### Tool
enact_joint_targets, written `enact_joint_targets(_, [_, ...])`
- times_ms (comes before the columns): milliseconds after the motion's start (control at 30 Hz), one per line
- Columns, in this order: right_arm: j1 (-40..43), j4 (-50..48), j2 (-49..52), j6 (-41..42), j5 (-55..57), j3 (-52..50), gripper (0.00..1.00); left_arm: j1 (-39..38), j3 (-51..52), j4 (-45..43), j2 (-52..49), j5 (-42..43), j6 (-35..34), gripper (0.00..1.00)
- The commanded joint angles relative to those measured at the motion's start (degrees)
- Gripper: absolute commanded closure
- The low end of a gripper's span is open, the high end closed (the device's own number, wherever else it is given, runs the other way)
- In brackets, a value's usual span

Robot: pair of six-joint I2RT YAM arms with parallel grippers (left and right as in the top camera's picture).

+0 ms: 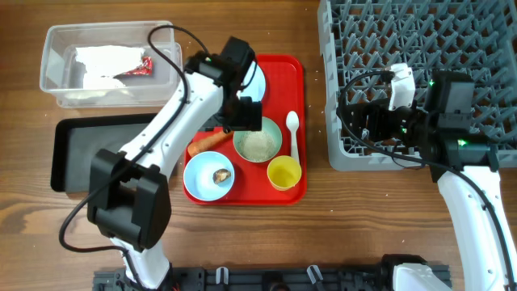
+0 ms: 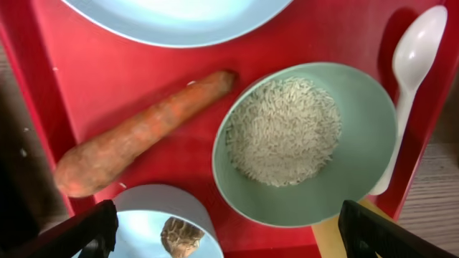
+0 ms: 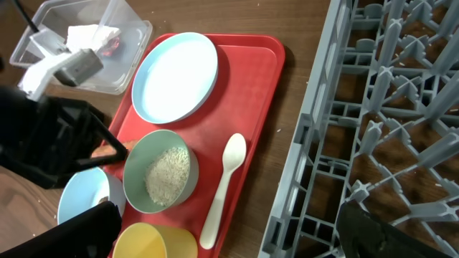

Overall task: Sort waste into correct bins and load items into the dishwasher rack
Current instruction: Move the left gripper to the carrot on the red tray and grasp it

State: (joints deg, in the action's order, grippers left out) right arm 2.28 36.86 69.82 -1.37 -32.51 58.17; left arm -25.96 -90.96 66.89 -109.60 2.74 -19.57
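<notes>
My left gripper goes to the left in the overhead view and lowers onto the carrot's near end (image 1: pixel 197 148) next, as the mint bowl (image 1: pixel 275 133) is below my fingers.
On the red tray (image 1: pixel 283 69) lie a light blue plate (image 1: pixel 257 81), an orange carrot (image 1: pixel 208 142), a mint green bowl (image 1: pixel 275 133) with rice (image 1: pixel 257 145), a light blue bowl (image 1: pixel 198 178) with a brown lump (image 1: pixel 220 175), a yellow cup (image 1: pixel 283 172) and a white spoon (image 1: pixel 293 133). The napkin (image 1: pixel 101 65) and red wrapper (image 1: pixel 139 69) lie in the clear tub (image 1: pixel 50 73). My left gripper (image 1: pixel 242 113) hangs open and empty above the carrot (image 2: pixel 143 132) and the mint bowl (image 2: pixel 358 165). My right gripper (image 1: pixel 359 121) is open and empty at the grey rack's (image 1: pixel 420 48) left edge.
The black tray (image 1: pixel 81 153) sits left of the red tray, below the clear tub. My left arm crosses over the black tray's right end and hides part of the plate. Bare wooden table shows between the red tray and the rack.
</notes>
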Motion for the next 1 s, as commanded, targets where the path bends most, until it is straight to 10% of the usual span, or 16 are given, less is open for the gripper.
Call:
enact_joint_targets(0, [-0.2,-0.04,0.15,0.48,0.33,1.01,0.0,0.92,3.02,-3.63,0.07,-4.11,1.42,0.04])
enact_joint_targets(200, [-0.2,0.17,0.22,0.5,0.33,0.96,0.0,6.58,3.65,-4.42,0.07,-3.63,1.73,0.05])
enact_joint_targets(433, [-0.2,0.31,2.14,1.68,0.37,0.96,0.0,8.98,6.91,-6.12,-0.02,6.21,22.47,0.05])
enact_joint_targets(967, [-0.2,0.7,3.85,1.79,0.33,0.96,0.0,12.52,14.99,-14.4,-0.04,5.77,23.71,0.1])
